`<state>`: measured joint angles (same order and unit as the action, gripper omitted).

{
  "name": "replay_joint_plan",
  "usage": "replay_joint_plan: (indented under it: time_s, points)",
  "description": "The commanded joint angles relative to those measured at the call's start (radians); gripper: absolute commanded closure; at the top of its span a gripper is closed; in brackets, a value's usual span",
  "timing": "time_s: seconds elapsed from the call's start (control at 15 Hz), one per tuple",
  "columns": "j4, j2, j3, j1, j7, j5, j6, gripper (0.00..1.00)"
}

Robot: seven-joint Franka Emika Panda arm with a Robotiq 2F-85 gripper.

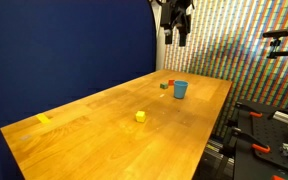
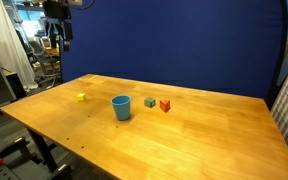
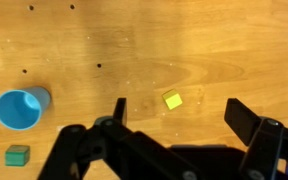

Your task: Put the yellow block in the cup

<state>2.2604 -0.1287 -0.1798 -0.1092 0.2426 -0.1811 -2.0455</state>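
Observation:
The yellow block (image 1: 140,116) (image 3: 172,100) is alone on bare wood far below, so I will lower my open gripper until its spread fingers are on both sides of the small block, and then close it.
The yellow block (image 1: 140,116) is a tiny bright cube lying alone on the wooden table; it also shows in the other exterior view (image 2: 81,97) and in the wrist view (image 3: 173,100). The light-blue cup (image 1: 180,89) stands upright farther along the table, also seen in the other exterior view (image 2: 121,107) and from above in the wrist view (image 3: 20,108). My gripper (image 1: 178,38) hangs high above the table, open and empty, also in the other exterior view (image 2: 58,38). In the wrist view its fingers (image 3: 178,117) spread wide, the block far below between them.
A green block (image 2: 150,101) and a red block (image 2: 165,104) lie beside the cup. A flat pale yellow piece (image 1: 43,119) lies near one table end. Equipment and a stand (image 1: 274,120) are beyond the table edge.

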Motion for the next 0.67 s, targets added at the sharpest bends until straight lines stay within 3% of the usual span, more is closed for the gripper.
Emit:
replay_joint_plan:
  time_s: [0.0,0.33,0.6]
  points:
    - [-0.065,0.197,-0.068,-0.072,0.051,0.096,-0.146,0.0]
    - [-0.152,0.421,-0.044,-0.137,0.067,0.211,-0.269,0.0]
    - [-0.222,0.559,-0.017,-0.142,0.032,0.208,-0.299,0.0]
